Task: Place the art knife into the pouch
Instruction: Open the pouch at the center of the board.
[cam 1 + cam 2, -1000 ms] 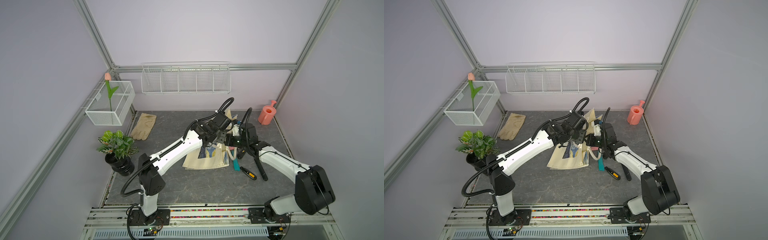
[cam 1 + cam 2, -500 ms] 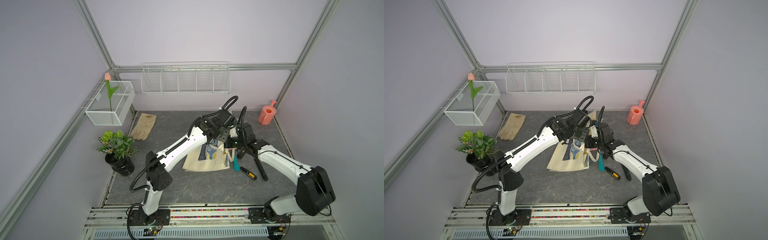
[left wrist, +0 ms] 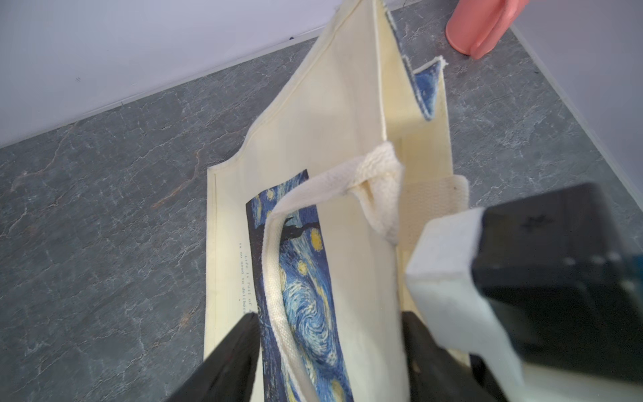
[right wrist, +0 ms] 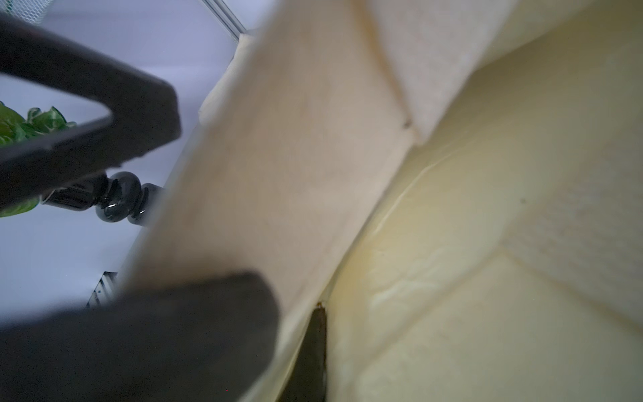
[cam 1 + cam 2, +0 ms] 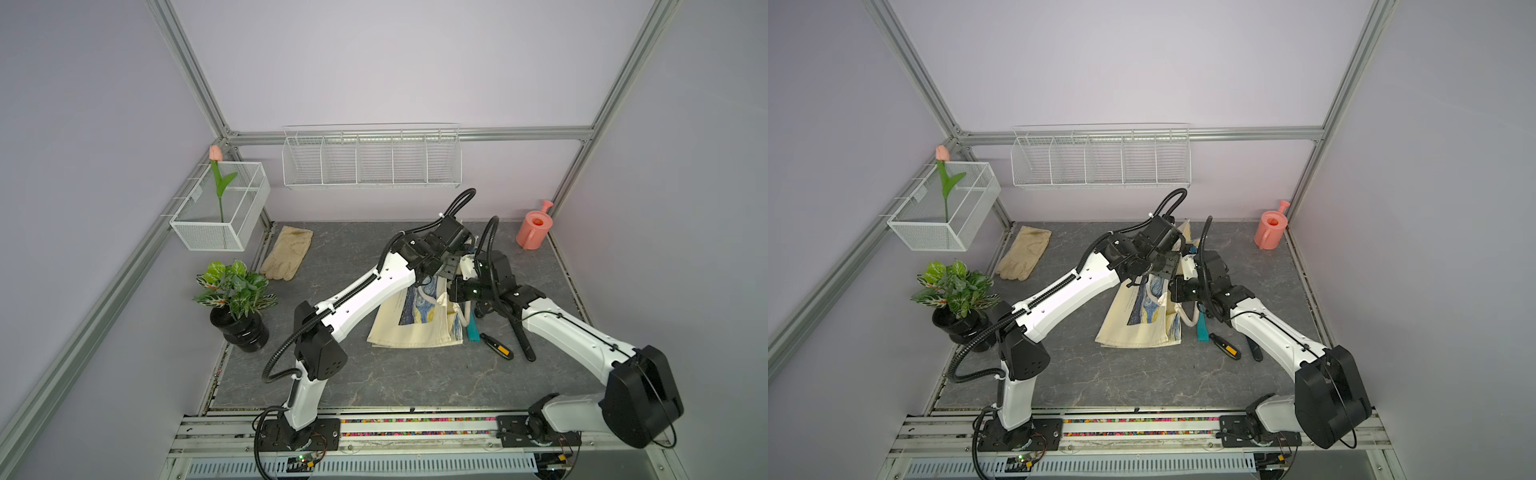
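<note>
The pouch's opening is narrow, so my right gripper should next pull its cream side away from my left gripper, toward the pink watering can, and release that side.
The pouch, a cream tote with a blue swirl print, lies mid-mat with its mouth end raised. The art knife, black with a yellow slider, lies on the mat right of the pouch, apart from both grippers. My left gripper hangs over the mouth end, jaws part open, with the pouch's printed wall and a strap between them. My right gripper is shut on the pouch's cream wall, one finger outside and one inside.
A teal tool and a long black tool lie beside the art knife. A pink watering can stands back right. Beige gloves, a potted plant and a wire basket are at the left.
My left arm has swung right and further back over the pouch's mouth, and its jaws have widened. The right gripper has stayed shut on the pouch's wall, shifting slightly.
</note>
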Robot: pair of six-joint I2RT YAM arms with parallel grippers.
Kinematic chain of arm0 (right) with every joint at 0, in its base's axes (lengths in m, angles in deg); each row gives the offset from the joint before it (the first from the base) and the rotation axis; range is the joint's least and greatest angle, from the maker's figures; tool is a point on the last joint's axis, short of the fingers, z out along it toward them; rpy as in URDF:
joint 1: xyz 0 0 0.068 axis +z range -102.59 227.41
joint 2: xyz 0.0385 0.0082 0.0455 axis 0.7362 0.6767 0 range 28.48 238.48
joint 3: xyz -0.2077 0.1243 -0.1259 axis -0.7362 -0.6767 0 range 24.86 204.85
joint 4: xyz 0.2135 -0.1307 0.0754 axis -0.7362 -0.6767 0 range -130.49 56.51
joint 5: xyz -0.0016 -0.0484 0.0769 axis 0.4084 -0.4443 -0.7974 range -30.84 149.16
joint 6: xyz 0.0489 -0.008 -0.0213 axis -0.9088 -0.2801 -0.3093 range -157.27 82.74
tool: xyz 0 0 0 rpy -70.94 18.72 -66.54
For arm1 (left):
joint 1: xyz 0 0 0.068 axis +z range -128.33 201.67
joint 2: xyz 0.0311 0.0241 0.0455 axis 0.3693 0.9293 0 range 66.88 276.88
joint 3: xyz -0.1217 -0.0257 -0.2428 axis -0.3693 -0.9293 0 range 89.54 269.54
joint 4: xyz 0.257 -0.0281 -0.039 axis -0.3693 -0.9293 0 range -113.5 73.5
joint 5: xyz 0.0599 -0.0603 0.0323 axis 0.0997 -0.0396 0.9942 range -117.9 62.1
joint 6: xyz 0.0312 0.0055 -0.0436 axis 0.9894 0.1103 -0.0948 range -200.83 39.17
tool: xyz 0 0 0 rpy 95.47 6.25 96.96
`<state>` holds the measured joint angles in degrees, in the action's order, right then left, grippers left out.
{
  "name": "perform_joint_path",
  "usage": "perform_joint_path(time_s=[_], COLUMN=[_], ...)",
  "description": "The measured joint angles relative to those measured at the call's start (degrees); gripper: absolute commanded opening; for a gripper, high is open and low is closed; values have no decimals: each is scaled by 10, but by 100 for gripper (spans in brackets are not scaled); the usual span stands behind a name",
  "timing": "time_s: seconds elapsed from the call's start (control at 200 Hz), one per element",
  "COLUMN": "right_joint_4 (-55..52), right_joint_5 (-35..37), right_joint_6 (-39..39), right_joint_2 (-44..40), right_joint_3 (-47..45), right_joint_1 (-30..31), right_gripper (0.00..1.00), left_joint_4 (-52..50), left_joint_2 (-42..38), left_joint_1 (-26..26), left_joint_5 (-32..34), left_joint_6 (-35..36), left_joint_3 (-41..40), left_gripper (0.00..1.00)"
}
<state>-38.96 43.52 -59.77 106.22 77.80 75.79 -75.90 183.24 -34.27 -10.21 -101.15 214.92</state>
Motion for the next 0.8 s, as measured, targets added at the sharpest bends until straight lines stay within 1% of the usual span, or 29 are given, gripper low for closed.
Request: perform_joint_path(time_s=[0.14, 0.285, 0.315, 0.37, 0.44, 0.485, 0.635, 0.8], right_joint_4=[7, 2, 2, 0, -5, -7, -16, -41], right_joint_5=[5, 8, 8, 10, 13, 13, 18, 35], right_joint_6=[-2, -1, -1, -1, -1, -1, -2, 3], right_joint_2=[-12, -26, -31, -40, -46, -47, -49, -66], right_joint_3=[-9, -15, -15, -16, -17, -17, -18, -16], right_joint_1=[-3, -2, 0, 1, 1, 1, 1, -4], right_gripper=[7, 7, 7, 7, 7, 7, 7, 7], left_joint_4=[-19, -15, -12, -9, -2, 2, 18, 9], left_joint_2=[18, 20, 20, 20, 20, 19, 11, -7], left_joint_1=[1, 2, 2, 2, 2, 2, 1, 0], left_joint_5=[-22, -40, -45, -48, -54, -55, -53, -25], left_joint_6=[-2, -9, -8, -8, -11, -16, -15, -14], left_joint_3=[30, 12, 3, -17, -37, -47, -77, -89], left_gripper=[63, 50, 46, 34, 15, 0, 0, 0])
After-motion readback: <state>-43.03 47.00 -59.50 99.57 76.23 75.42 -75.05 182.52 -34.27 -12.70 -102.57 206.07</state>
